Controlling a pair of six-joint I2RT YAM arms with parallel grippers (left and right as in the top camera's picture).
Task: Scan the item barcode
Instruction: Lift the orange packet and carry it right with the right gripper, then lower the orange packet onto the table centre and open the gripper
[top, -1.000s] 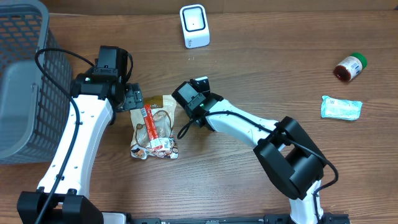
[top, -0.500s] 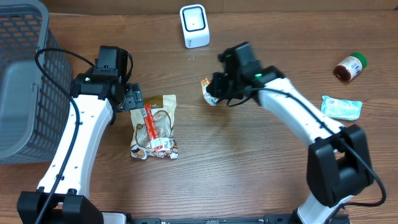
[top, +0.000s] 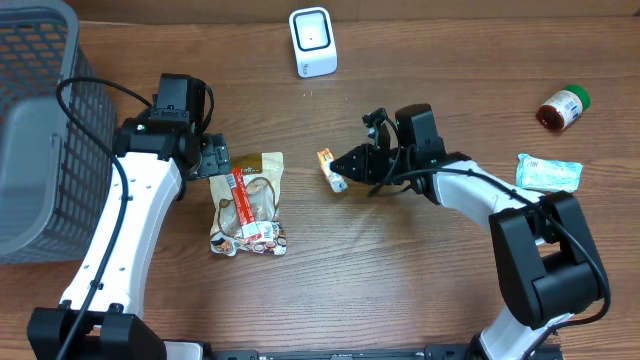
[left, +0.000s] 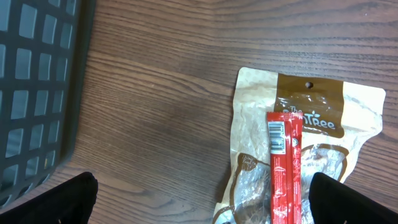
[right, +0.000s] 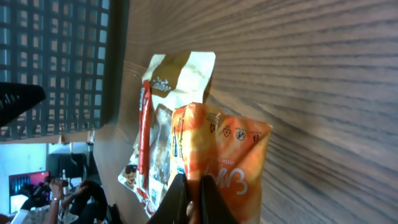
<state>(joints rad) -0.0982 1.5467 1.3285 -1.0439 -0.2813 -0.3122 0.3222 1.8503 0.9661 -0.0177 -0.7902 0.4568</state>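
My right gripper should next lower the orange packet away from the brown snack bag, then let go of its edge.
A small orange packet is pinched at its edge by my right gripper, which is shut on it mid-table. In the right wrist view the orange packet stands out beyond the shut right gripper, its printed face toward the camera. The white scanner stands at the back of the table. My left gripper hangs wide open over the top of a brown snack bag; a red stick pack with a barcode lies on the brown snack bag. The left gripper holds nothing.
A grey mesh basket fills the left side, close to the left arm. At the far right lie a brown jar with a green lid and a blue-white pouch.
My right gripper has risen with the orange packet and turned, then settled lower at mid-table. The left arm has not moved.
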